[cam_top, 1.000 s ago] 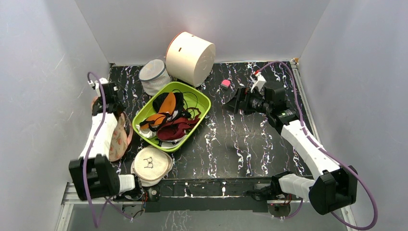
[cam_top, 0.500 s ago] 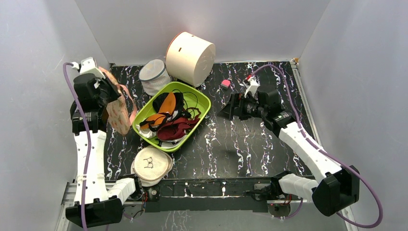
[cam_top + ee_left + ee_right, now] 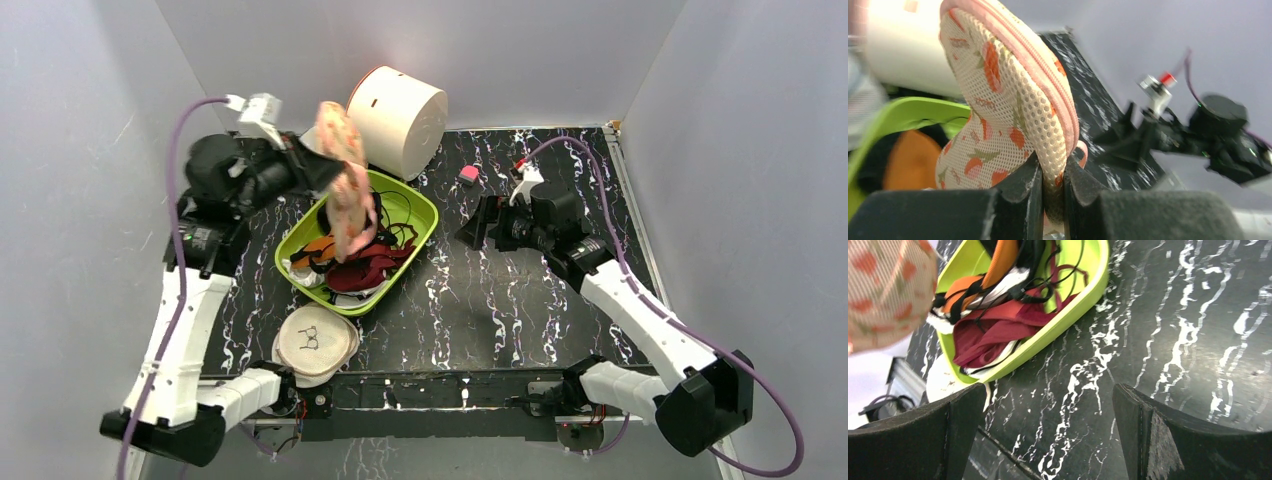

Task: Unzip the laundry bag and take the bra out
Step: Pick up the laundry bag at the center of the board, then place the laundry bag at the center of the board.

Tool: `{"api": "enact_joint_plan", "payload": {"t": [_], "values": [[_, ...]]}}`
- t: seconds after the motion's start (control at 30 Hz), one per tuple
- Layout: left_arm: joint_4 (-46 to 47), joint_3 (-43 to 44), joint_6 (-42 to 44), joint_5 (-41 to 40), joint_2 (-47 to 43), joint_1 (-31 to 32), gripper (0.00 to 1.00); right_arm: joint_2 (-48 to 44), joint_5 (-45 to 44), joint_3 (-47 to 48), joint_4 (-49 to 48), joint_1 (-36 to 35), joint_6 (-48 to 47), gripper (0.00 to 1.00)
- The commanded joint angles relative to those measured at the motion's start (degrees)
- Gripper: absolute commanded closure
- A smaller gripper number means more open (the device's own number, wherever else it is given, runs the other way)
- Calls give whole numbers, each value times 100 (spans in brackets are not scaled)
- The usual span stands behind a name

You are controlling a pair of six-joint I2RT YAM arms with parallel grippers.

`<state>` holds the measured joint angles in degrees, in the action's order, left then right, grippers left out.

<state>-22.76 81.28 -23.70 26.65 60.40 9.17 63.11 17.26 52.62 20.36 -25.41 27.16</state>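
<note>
The bare tabletop lies below my left gripper and to its right in the top view, so next my left gripper needs to move down past the basket [image 3: 418, 228] to release the bag.
My left gripper [image 3: 322, 165] [image 3: 1052, 187] is shut on the edge of the laundry bag [image 3: 345, 190] [image 3: 1008, 95], a peach mesh pouch with red-orange and green motifs. It hangs in the air above the green basket [image 3: 418, 228], its pink zipper edge shut. The bag also shows blurred at the upper left of the right wrist view [image 3: 888, 295]. My right gripper [image 3: 472, 232] [image 3: 1048, 430] is open and empty, low over the black table right of the basket. I cannot pick out the black bra with padded cups; only black straps show in the basket.
The green basket [image 3: 1083, 290] holds a tangle of maroon, orange and black garments. A round cream pouch with a glasses drawing [image 3: 315, 342] lies at the front left. A cream cylinder [image 3: 396, 120] lies at the back. A small pink object [image 3: 468, 173] lies behind my right gripper.
My left arm has lifted the laundry bag from the table's left edge and swung it right, over the basket. My right gripper has moved slightly left and lower.
</note>
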Motion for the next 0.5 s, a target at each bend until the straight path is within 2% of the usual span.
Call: {"api": "enact_joint_plan", "payload": {"t": [0.0,0.13,0.27,0.4,0.47], "values": [[508,-197,-314,-434,339,1676,100,-330,-1144,144,201,-2,-21,2],[809,-250,-194,-1073,893,2975,100,-611,-1939,315,516,-6,17,2],[1305,34,-282,-881,1821,3852,100,-1062,-2588,325,615,-8,26,2],[2350,-54,-854,-132,2448,4090,100,-1527,-3095,337,663,-6,27,2],[2770,-311,-1259,-169,2574,4092,100,-1722,-3231,328,657,-7,-4,2]]}}
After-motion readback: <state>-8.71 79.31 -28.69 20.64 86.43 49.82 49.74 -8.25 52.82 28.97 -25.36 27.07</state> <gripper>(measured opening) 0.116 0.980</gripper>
